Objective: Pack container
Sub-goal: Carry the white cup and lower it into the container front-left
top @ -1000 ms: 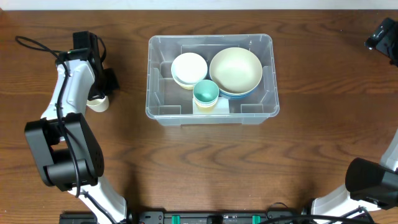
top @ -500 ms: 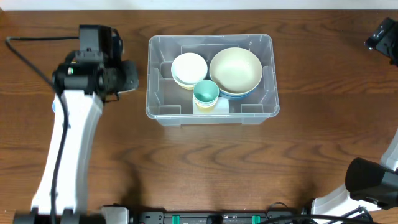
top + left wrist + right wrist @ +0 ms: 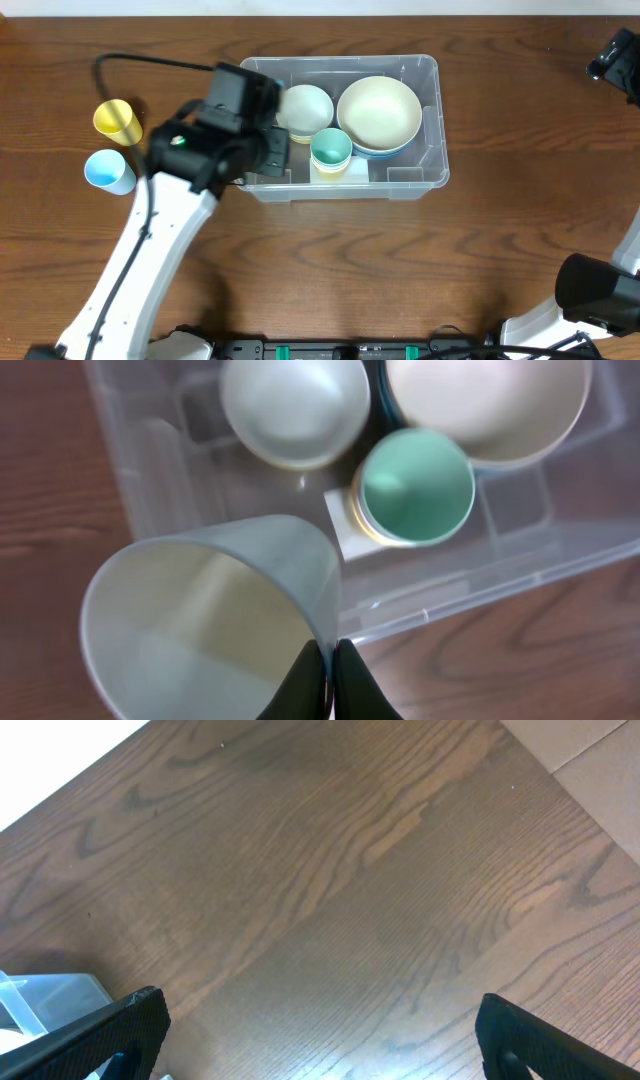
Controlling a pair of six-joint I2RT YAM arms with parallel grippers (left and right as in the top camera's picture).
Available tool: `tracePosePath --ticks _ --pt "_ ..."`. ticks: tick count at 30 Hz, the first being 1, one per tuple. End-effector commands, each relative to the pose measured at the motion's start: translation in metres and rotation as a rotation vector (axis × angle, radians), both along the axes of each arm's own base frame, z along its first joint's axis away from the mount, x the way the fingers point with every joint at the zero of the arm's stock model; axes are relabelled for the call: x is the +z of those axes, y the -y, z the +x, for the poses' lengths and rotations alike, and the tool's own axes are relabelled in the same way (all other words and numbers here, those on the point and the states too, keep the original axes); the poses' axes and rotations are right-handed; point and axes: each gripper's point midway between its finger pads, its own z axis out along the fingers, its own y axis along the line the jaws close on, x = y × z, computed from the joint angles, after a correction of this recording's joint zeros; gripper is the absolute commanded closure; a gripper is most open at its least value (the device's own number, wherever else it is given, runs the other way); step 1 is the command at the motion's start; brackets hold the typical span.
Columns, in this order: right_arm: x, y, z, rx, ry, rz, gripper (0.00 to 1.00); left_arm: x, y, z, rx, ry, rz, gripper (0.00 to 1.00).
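Note:
My left gripper moves down into the container's near corner (image 3: 279, 177) beside the teal cup (image 3: 331, 147) next and releases the pale cup's rim, since that corner stands empty.
The container (image 3: 430, 70) is a large clear bin at the table's middle. It holds a white bowl (image 3: 305, 106), a big cream bowl (image 3: 378, 110) and a teal cup (image 3: 331, 147). My left gripper (image 3: 268, 150) hangs over the container's left front part. In the left wrist view my left gripper (image 3: 328, 678) is shut on the rim of a pale cup (image 3: 200, 625), held open-side up over the container (image 3: 130, 470). The arm hides this cup in the overhead view. My right gripper (image 3: 615, 60) is at the far right edge, open and empty (image 3: 320, 1040).
A yellow cup (image 3: 118, 121) and a light blue cup (image 3: 108, 171) lie on the table left of the container. A corner of the container shows in the right wrist view (image 3: 40, 995). Bare wood lies in front of and right of the container.
My left arm has swung right from the table's left side to over the container, carrying the pale cup. The yellow and blue cups have come into view. The right arm has not moved.

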Motion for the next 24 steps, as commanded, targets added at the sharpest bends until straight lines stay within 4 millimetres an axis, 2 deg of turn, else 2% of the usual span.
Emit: tracePosePath --ticks 1,6,14,20,24 --pt "0.011 0.001 -0.004 -0.018 0.031 -0.008 0.01 -0.024 0.003 0.001 -0.038 -0.062 0.098 0.94" --pt "0.011 0.001 -0.004 -0.018 0.031 -0.008 0.01 -0.062 0.003 -0.001 -0.046 -0.192 0.160 0.94" --pt "0.011 0.001 -0.004 -0.018 0.031 -0.008 0.01 -0.103 0.005 0.004 -0.050 -0.305 0.210 0.94" --pt "0.011 0.001 -0.004 -0.018 0.031 -0.008 0.01 -0.122 0.003 0.006 -0.048 -0.351 0.244 0.94" --pt "0.011 0.001 -0.004 -0.018 0.031 -0.008 0.01 -0.124 0.003 0.007 -0.047 -0.352 0.245 0.94"
